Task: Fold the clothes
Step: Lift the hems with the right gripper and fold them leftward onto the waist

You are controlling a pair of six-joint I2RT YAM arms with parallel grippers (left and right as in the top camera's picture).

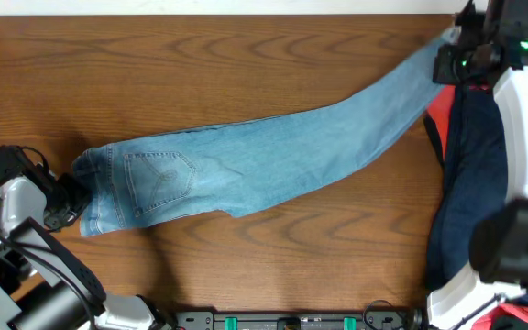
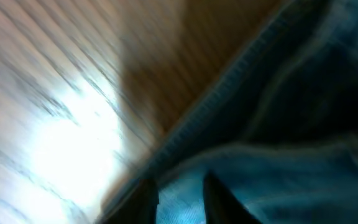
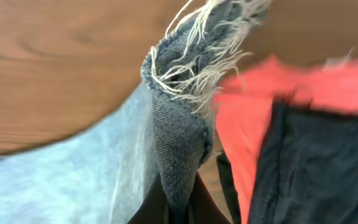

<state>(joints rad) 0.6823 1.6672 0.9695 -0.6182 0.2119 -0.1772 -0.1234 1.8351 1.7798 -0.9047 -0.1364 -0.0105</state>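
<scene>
The leg lies unfolded, so the robot's right hand should swing the frayed hem to the left in the overhead view and let go of it over the waistband end (image 1: 102, 190).
The light-blue jeans (image 1: 264, 156) lie stretched across the wooden table from the lower left to the upper right, a stitched back pocket (image 1: 160, 179) facing up. My left gripper (image 1: 67, 197) sits at the waistband end. In the blurred left wrist view its fingers (image 2: 180, 196) straddle denim (image 2: 272, 112). My right gripper (image 1: 454, 50) is shut on the frayed leg hem at the far right. In the right wrist view the fingers (image 3: 180, 205) pinch the denim fold below the whitish fringe (image 3: 204, 43).
A dark navy garment (image 1: 470, 174) lies on a red-orange garment (image 1: 440, 115) at the right edge, right beside the held hem. Both also show in the right wrist view, navy (image 3: 316, 174) over red-orange (image 3: 253, 106). Bare wood (image 1: 200, 64) lies behind the jeans.
</scene>
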